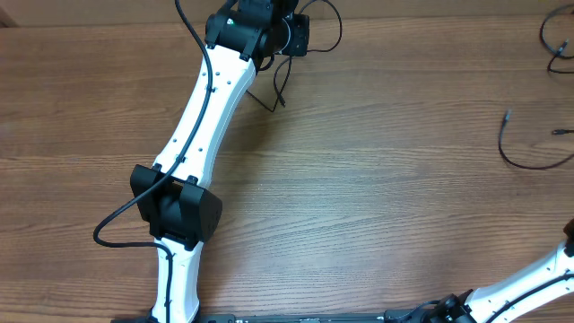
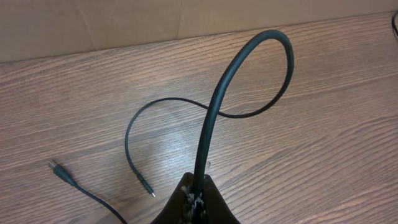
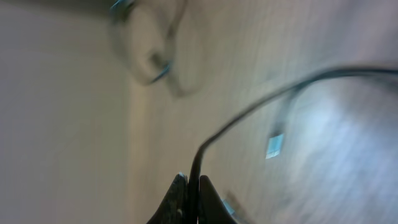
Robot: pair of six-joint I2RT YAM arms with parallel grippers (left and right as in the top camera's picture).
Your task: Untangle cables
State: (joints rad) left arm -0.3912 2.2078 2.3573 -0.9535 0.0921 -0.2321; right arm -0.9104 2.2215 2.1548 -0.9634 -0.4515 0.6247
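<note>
I should lower the second black cable onto the wood near the loose plug with my right gripper next and let it go, because the cable's curve clears the corner cord.
In the left wrist view my left gripper is shut on a black cable. That cable rises from the jaws, loops over and runs down to a silver-tipped plug lying on the wood. A second plug end lies to the left. From overhead, the left gripper is at the table's far edge with thin cord hanging below it. The right wrist view is blurred; there the right gripper is shut on a thin black cable that arcs off to the right. More cables lie at the right.
The wooden table fills the overhead view. The left arm stretches from the near edge to the far edge. Part of the right arm shows at the bottom right. Another cord lies at the top right corner.
</note>
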